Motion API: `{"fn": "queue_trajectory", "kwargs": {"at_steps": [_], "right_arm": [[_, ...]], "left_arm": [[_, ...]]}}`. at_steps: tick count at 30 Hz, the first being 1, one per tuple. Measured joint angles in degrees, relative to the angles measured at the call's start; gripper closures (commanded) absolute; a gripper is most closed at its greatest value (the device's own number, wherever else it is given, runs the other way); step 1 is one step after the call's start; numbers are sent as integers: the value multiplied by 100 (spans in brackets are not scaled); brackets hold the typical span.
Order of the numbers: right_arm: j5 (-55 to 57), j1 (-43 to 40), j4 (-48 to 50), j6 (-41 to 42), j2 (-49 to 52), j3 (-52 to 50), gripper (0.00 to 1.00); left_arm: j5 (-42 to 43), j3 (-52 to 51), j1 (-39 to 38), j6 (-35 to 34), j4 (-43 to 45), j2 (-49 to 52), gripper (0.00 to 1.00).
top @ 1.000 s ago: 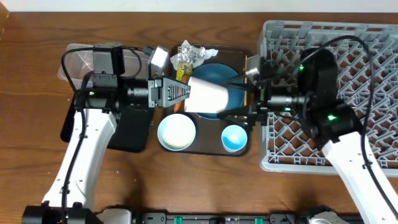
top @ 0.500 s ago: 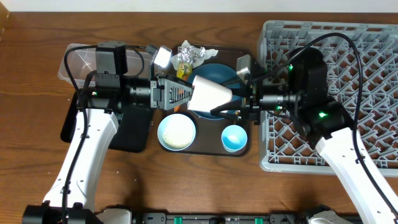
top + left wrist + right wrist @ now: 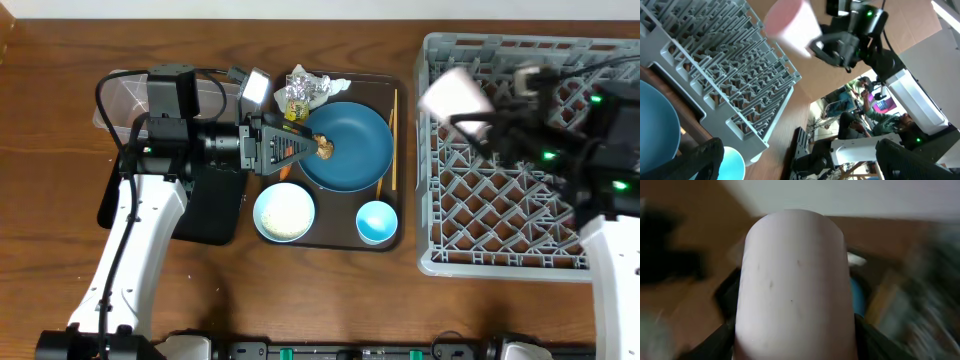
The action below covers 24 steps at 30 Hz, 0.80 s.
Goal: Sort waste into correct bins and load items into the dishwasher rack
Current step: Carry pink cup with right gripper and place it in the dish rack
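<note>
I should next move the pale cup back with my right gripper, to the right in the overhead view, and down onto the rack's near rows, because they are empty.
My right gripper [image 3: 484,114] is shut on a small pale cup [image 3: 454,95] and holds it in the air over the back left corner of the grey dishwasher rack [image 3: 530,190]. In the right wrist view the cup [image 3: 795,280] fills the frame between the two dark fingers [image 3: 715,340]. My left gripper [image 3: 300,150] stands open and empty over the left rim of the dark blue plate [image 3: 355,150], next to a small brown food lump [image 3: 323,149]. The white bowl [image 3: 285,212], a blue-inside cup [image 3: 376,221] and the chopsticks [image 3: 393,125] rest on the brown serving tray [image 3: 400,95].
A crumpled white wrapper with a yellow packet [image 3: 300,88] lies at the tray's back edge. The clear tub [image 3: 125,95] and the black tray [image 3: 210,205] sit to the left, under my left arm. The left wrist view looks across the rack [image 3: 725,75] towards the held cup [image 3: 790,25].
My left gripper opened and let go of the cup. My right gripper closed on it and carried it right, from above the plate to above the rack.
</note>
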Motion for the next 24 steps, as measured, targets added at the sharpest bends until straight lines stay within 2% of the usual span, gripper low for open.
{"fn": "queue_trajectory", "kwargs": {"at_steps": [5, 14, 21, 24], "right_arm": [[1759, -1001, -1099, 964, 0, 0, 58], [4006, -1915, -1805, 1482, 0, 0, 55], [4728, -2197, -2337, 1547, 26, 0, 53], [4833, -2234, -2592, 1534, 118, 0, 49]], "left_arm": [[-26, 0, 0, -11, 0, 0, 2], [-323, 0, 0, -13, 0, 0, 2], [-415, 0, 0, -11, -11, 0, 2], [-433, 0, 0, -13, -11, 0, 2]]}}
